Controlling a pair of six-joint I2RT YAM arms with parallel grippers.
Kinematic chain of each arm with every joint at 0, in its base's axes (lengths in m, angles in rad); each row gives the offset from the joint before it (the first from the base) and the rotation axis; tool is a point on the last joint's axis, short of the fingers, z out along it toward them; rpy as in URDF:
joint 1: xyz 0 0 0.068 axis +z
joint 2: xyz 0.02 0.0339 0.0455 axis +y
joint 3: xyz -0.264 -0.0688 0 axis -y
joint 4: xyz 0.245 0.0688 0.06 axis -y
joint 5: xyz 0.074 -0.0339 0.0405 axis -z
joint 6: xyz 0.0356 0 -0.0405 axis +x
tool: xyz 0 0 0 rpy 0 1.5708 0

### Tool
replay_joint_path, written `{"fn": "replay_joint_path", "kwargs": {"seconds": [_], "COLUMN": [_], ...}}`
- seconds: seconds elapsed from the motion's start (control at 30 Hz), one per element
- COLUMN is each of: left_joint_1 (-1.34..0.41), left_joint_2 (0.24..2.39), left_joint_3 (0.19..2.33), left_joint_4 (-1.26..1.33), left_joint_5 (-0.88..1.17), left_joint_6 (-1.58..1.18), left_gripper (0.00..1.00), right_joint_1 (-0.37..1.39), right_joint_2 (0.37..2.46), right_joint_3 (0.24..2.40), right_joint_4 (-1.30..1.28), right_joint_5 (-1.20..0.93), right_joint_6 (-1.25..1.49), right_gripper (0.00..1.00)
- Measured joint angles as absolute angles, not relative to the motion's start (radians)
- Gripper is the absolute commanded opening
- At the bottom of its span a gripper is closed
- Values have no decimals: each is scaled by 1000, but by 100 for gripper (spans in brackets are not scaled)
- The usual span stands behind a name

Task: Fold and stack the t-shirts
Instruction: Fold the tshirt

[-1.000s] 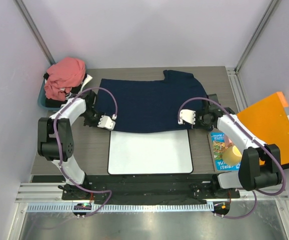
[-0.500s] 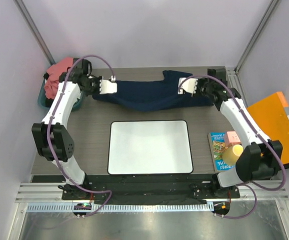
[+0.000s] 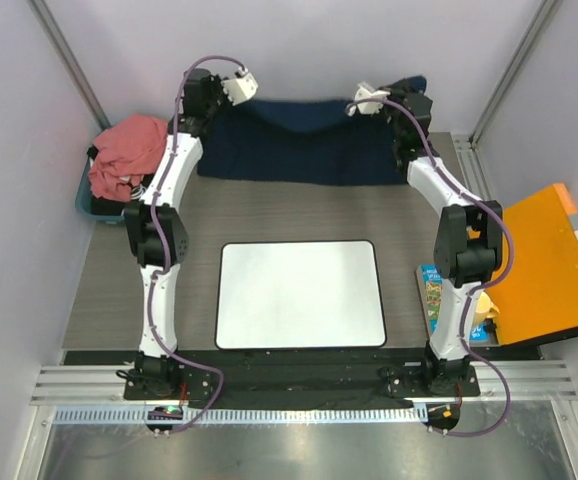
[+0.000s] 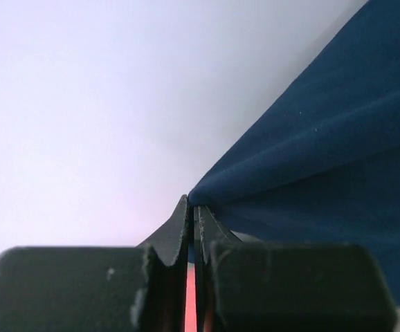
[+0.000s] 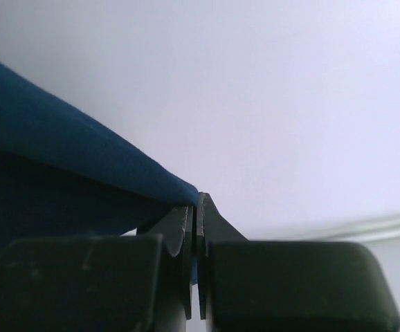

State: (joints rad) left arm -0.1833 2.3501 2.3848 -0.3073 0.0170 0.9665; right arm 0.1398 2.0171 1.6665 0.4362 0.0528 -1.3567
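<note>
The navy t-shirt (image 3: 299, 145) hangs lifted, so my right gripper will next sweep back and down to the tabletop (image 3: 401, 280) between the mat and the book and let go of its corner there.
The dark navy t-shirt (image 3: 299, 145) hangs stretched between both grippers, lifted high at the back of the table, its lower edge near the tabletop. My left gripper (image 3: 231, 93) is shut on its left corner; the cloth (image 4: 311, 152) runs from the pinched jaws to the right. My right gripper (image 3: 371, 100) is shut on the right corner; the cloth (image 5: 61, 152) runs from the jaws to the left. The salmon-pink t-shirt (image 3: 127, 152) lies crumpled in a bin at the far left.
A white rounded mat (image 3: 300, 294) lies in the middle of the grey table. An orange panel (image 3: 546, 262) sits at the right edge, with a book (image 3: 435, 300) beside it. The teal bin (image 3: 87, 203) holds the pink shirt. Walls close in behind.
Both arms have lifted the navy shirt up and back, from lying flat near the mat to hanging raised at the back wall.
</note>
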Motion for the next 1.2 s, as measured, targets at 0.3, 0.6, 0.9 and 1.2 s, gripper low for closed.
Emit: {"fn": "replay_joint_path", "kwargs": {"seconds": [0.3,0.6,0.9,1.2], "left_joint_1": [-236,-239,-177,-146], "left_joint_2": [2128,1592,1495,1671], "left_joint_3": [2159,1266,848,1134], "left_joint_4": [180,320,-384,-907], "left_joint_5": [-160,-65,10,4], "left_joint_6": [945,1183,1483,1589], "left_gripper": [0,0,0,0], "right_joint_1": [142,142,143,143], "right_joint_2": [1864,1306,1026,1148], "right_joint_3": [1623,878,647,768], "right_joint_4": [738,522,-319,-760], "right_joint_5": [120,15,-261,-304], "right_joint_6": [-1322,-1247,-1316,-1442], "right_gripper": [1,1,1,1]}}
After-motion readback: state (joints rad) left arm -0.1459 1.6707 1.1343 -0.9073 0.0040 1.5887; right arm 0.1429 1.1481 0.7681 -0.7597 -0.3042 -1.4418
